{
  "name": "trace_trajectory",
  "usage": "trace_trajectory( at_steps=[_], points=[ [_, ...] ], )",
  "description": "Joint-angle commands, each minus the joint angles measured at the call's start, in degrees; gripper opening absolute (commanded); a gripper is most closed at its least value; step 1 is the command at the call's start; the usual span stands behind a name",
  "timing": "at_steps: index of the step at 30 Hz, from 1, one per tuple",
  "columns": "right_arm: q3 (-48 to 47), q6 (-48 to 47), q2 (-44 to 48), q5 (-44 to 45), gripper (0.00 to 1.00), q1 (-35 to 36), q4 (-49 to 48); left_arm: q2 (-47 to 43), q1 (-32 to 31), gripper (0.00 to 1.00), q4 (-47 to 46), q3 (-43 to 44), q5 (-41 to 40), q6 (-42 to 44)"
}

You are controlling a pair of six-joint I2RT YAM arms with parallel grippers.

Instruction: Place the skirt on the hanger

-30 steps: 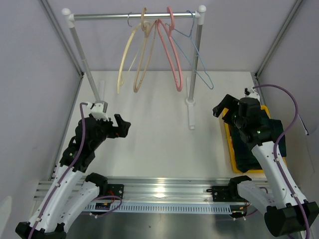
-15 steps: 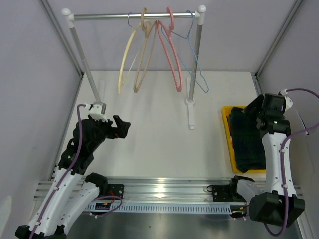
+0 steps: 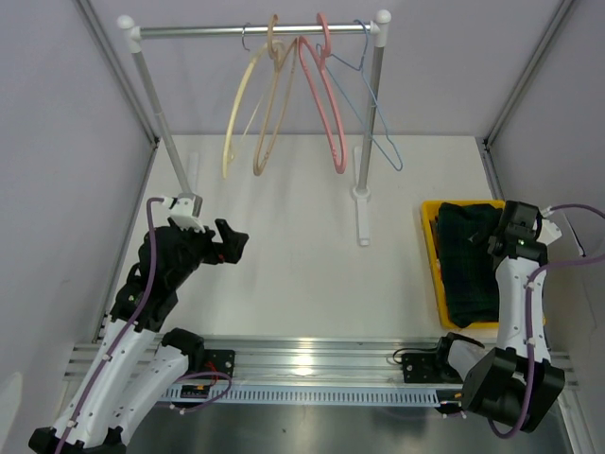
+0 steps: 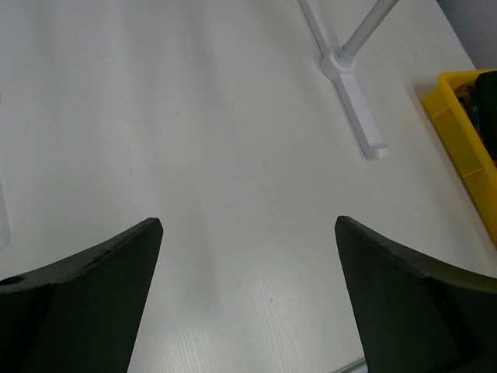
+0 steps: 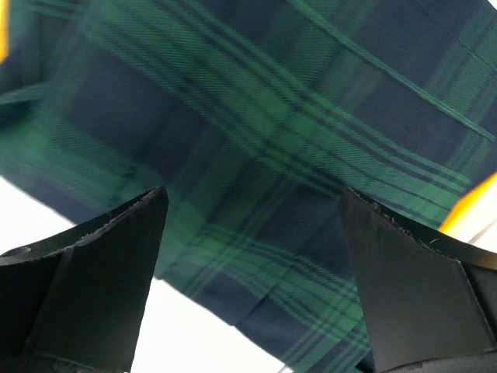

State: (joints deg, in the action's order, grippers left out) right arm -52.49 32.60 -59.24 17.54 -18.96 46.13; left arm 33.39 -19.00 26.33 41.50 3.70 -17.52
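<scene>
The right gripper should move down slightly next and close on the skirt's edge just below it, because that edge already runs between the open fingers.
The dark green and navy plaid skirt (image 3: 470,267) lies folded in a yellow tray (image 3: 431,255) at the right. It fills the right wrist view (image 5: 256,101), close under the fingers. My right gripper (image 3: 511,242) hangs over the skirt's right side, open and empty (image 5: 252,203). The pale cream-yellow hanger (image 3: 238,113) hangs leftmost on the rack rail (image 3: 189,30) at the back. My left gripper (image 3: 233,242) is open and empty above the bare table at the left (image 4: 247,225), far from both.
A tan hanger (image 3: 272,109), a pink hanger (image 3: 327,104) and a thin blue wire hanger (image 3: 380,128) hang beside the cream one. The rack's right post (image 3: 371,104) and its white foot (image 4: 353,93) stand between the arms. Grey walls close in both sides.
My right arm has swung from the tray's far-left corner to its right edge and turned its gripper down close over the skirt. The left arm has barely moved.
</scene>
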Motion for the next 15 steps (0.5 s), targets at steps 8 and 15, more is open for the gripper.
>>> trace_trajectory(
  at_steps=[8, 15],
  points=[
    [4.76, 0.71, -4.12, 1.27, 0.85, -2.75, -8.42, 1.77, -0.42, 0.99, -1.36, 2.01, 1.48, -0.67],
    [3.8, -0.43, -2.99, -0.93, 0.26, -2.75, -9.74, 3.53, -0.51, 0.99, -1.1, 2.45, 1.04, -0.68]
  ],
)
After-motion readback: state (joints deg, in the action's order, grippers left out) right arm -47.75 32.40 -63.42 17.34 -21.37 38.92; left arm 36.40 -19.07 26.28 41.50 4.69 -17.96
